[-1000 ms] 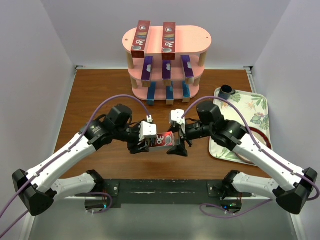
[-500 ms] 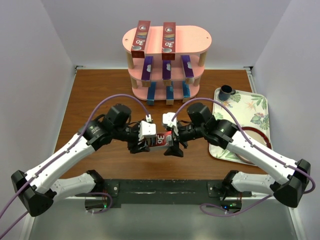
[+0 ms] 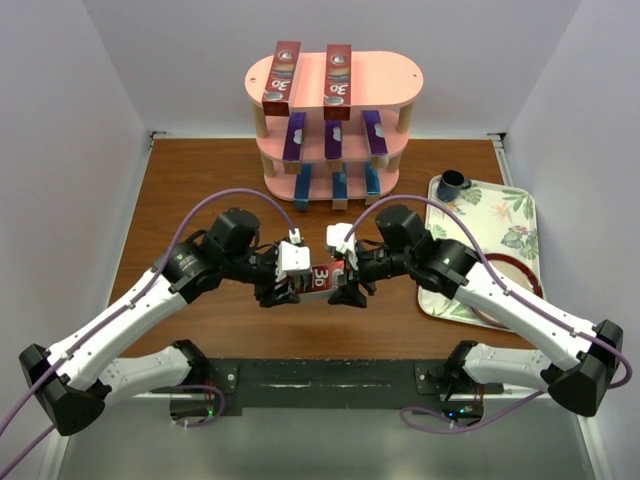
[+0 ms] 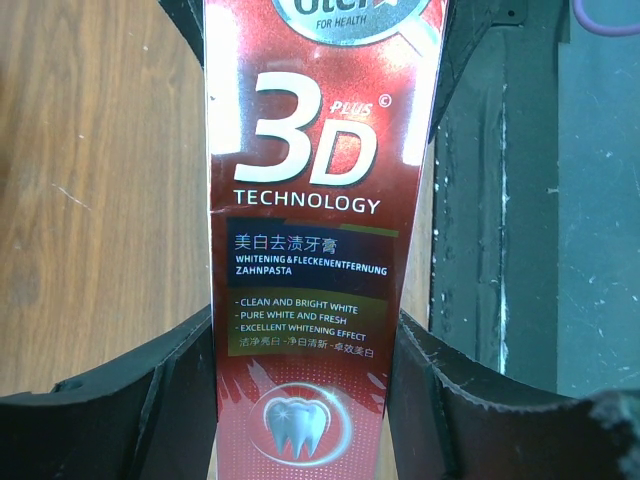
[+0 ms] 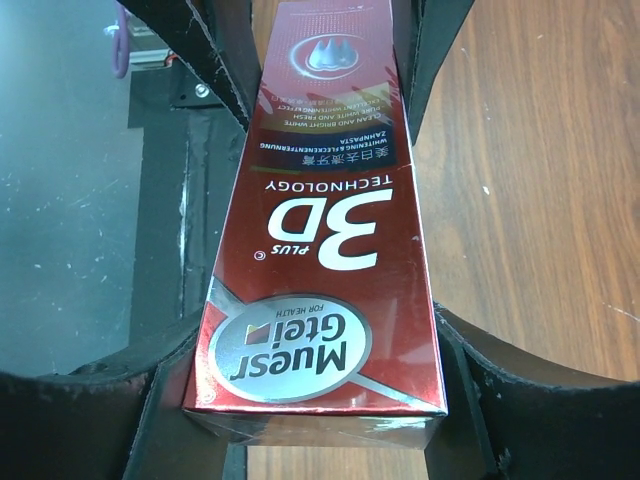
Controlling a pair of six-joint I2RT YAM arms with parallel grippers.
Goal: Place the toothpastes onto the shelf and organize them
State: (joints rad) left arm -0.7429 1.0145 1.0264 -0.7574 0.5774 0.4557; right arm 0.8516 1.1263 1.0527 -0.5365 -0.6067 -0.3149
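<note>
Next I need to raise and turn my right gripper outward to release the carton on the top board's bare end (image 3: 384,76), since that lies above and outward of the gripper.
A red "3D" toothpaste carton (image 3: 322,277) hangs over the middle of the table between both arms. My left gripper (image 3: 283,291) is shut on its tooth-logo end (image 4: 305,250), with a black finger pressed against each long side. My right gripper (image 3: 349,292) is shut on the opposite, brand-logo end (image 5: 320,300), jaws against both sides. The pink shelf (image 3: 390,75) stands at the back. Two red cartons (image 3: 281,72) lie on its top board, three purple ones (image 3: 333,138) on the middle board, and three blue ones (image 3: 339,187) on the bottom.
A floral tray (image 3: 510,215) lies at the right with a dark cup (image 3: 452,184) at its far corner; the right arm reaches over its near part. White walls close in both sides. The black base plate (image 3: 330,380) runs along the near edge.
My right gripper has moved left onto the free end of the red carton and closed its jaws on it. The left gripper has kept its hold, and the carton has barely moved.
</note>
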